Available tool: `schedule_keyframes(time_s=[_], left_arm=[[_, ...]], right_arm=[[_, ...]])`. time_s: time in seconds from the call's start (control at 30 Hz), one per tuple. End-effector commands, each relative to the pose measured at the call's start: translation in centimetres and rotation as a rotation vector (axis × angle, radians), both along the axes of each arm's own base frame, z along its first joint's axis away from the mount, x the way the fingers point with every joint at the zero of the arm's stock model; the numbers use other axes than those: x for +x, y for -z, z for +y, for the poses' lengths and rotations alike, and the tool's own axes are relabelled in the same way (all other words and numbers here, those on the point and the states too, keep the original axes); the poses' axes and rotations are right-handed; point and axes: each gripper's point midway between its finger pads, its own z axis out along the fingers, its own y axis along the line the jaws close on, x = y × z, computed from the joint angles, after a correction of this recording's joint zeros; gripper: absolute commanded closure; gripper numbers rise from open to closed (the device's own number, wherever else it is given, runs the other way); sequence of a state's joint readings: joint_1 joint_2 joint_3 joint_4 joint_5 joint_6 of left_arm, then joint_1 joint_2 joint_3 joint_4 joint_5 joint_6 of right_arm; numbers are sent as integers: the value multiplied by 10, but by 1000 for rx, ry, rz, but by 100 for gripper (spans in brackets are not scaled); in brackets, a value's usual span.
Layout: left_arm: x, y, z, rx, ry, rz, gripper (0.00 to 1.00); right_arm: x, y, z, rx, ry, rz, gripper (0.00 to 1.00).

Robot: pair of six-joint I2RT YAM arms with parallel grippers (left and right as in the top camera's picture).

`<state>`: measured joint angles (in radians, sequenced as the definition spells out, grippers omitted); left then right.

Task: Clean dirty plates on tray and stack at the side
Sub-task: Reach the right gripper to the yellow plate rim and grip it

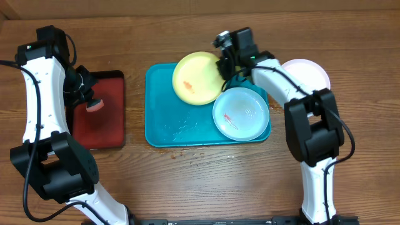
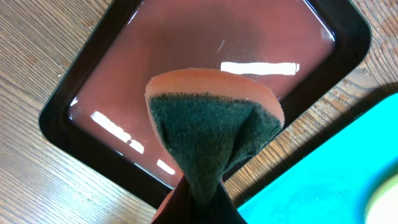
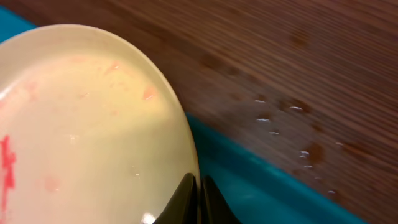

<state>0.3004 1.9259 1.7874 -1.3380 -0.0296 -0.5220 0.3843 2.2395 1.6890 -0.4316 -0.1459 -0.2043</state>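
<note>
The liquid in the red tray (image 2: 200, 52) is below the left gripper's fingertips, so the left gripper will next lower the sponge (image 2: 211, 130) it holds to that liquid and release it there.
The teal tray (image 1: 162, 125) lies mid-table. A yellow-green plate (image 1: 195, 78) with red-orange smears is held up over its back edge, and a pale mint plate (image 1: 240, 112) with a red smear sits at its right. A white plate (image 1: 309, 72) lies on the table to the right of the tray. My right gripper (image 1: 223, 67) is shut on the yellow-green plate's right rim; the right wrist view shows the plate (image 3: 81, 137) with one finger on each side of its edge (image 3: 199, 186). My left gripper (image 2: 200, 202) is shut on a sponge (image 2: 211, 130), orange with a dark green scrub face, over the red tray.
A smaller black-rimmed red tray (image 1: 100, 125) holding a film of liquid sits left of the teal tray, about a hand's width away. Water droplets (image 3: 280, 118) dot the wooden table behind the teal tray's rim (image 3: 261, 180).
</note>
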Motion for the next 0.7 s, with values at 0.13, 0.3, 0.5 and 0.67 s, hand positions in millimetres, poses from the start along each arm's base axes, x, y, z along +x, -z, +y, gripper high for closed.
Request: schedule_keyframes(time_s=[0.13,0.3,0.5,0.67], left_arm=[[-1,-5,-4,-2,7,-10,96],[-2,-5,-5,-5,7,-3,96],[-3,-5,-7,-6,11,1,96],[0,-5,-10,-4,21,-4,95]], right_arm=[[-34,-48,44,93,49,51,96],[-58,-28,55,61,37,139,96],[-77,2,53,92,176,274,96],[-90,10,50,96,248,354,96]])
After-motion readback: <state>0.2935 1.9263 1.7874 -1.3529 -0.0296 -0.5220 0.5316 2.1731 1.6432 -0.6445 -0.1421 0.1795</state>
